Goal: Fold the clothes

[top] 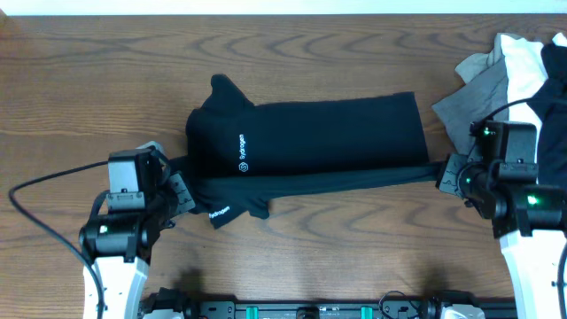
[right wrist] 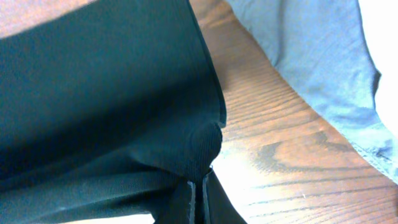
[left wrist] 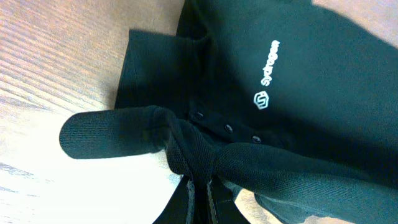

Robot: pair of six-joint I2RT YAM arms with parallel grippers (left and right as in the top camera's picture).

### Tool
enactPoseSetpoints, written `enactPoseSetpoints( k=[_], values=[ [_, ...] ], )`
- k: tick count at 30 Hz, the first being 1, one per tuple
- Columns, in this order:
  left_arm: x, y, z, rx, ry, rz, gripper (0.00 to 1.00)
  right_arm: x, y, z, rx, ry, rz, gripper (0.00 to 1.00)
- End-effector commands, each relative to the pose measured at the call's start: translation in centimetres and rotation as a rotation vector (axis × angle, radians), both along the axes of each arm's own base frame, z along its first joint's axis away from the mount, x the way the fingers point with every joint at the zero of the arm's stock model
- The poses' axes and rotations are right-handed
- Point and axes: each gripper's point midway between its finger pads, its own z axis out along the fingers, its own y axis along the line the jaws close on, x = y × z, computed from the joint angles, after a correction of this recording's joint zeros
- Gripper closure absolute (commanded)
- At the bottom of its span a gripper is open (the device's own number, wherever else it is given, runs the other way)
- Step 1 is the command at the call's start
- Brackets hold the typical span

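Note:
The shirt [top: 319,133] beside its round logo lies below and outward of my left gripper, so next my left gripper will lower outward there and release the shirt's edge, still held raised.
A large black shirt [top: 319,133] with small white lettering and a round logo lies spread across the middle of the wooden table. My left gripper [top: 182,190] is shut on its near left edge, close to the collar; in the left wrist view the jaws [left wrist: 200,186] pinch bunched black fabric [left wrist: 298,74] beside the button placket. My right gripper [top: 447,173] is shut on the shirt's near right edge; in the right wrist view the jaws [right wrist: 198,186] pinch a fold of the black fabric [right wrist: 93,93]. The near edge is stretched taut between the two grippers.
A pile of other clothes, grey [top: 474,93], white [top: 523,71] and black, lies at the right back of the table. The grey garment also shows in the right wrist view [right wrist: 311,56]. Bare wooden table [top: 89,89] lies to the left and behind.

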Motion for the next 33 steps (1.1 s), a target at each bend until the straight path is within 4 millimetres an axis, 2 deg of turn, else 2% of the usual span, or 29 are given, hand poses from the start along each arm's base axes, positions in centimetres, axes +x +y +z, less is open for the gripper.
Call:
enactPoseSetpoints(
  k=[1,15,16,18,25,26,28,30,33],
  values=[
    [0.9,0.6,0.2,0.026,0.004,0.013,0.94,0.6,-0.2,-0.5,0.002,0.024,-0.003,0.99],
    [5.4,0.6,-1.5,0.020,-0.027,0.011,0.92,4.1,0.7,-4.1,0.044,0.086,0.030,0.99],
    [5.6,0.7,-1.8,0.017,-0.018,0.015,0.92,4.4,0.9,-4.5,0.044,0.093,0.035,0.99],
    [5.8,0.7,-2.6,0.007,0.005,0.030,0.84,5.1,1.2,-5.2,0.044,0.100,0.046,0.99],
    [5.8,0.7,-5.6,0.002,0.108,0.035,0.83,7.5,1.7,-8.1,0.044,0.120,0.062,0.98],
    [5.8,0.7,-6.0,0.001,0.123,0.035,0.83,7.8,1.7,-8.5,0.043,0.124,0.061,0.90],
    [5.5,0.7,-6.6,0.001,0.150,0.035,0.83,8.2,1.7,-9.4,0.043,0.139,0.060,0.66],
    [5.1,0.6,-6.9,0.001,0.172,0.034,0.83,8.1,1.7,-10.1,0.044,0.160,0.060,0.61],
    [4.6,0.6,-7.0,0.005,0.188,0.027,0.79,7.7,1.7,-10.4,0.042,0.179,0.067,0.60]
  ],
)
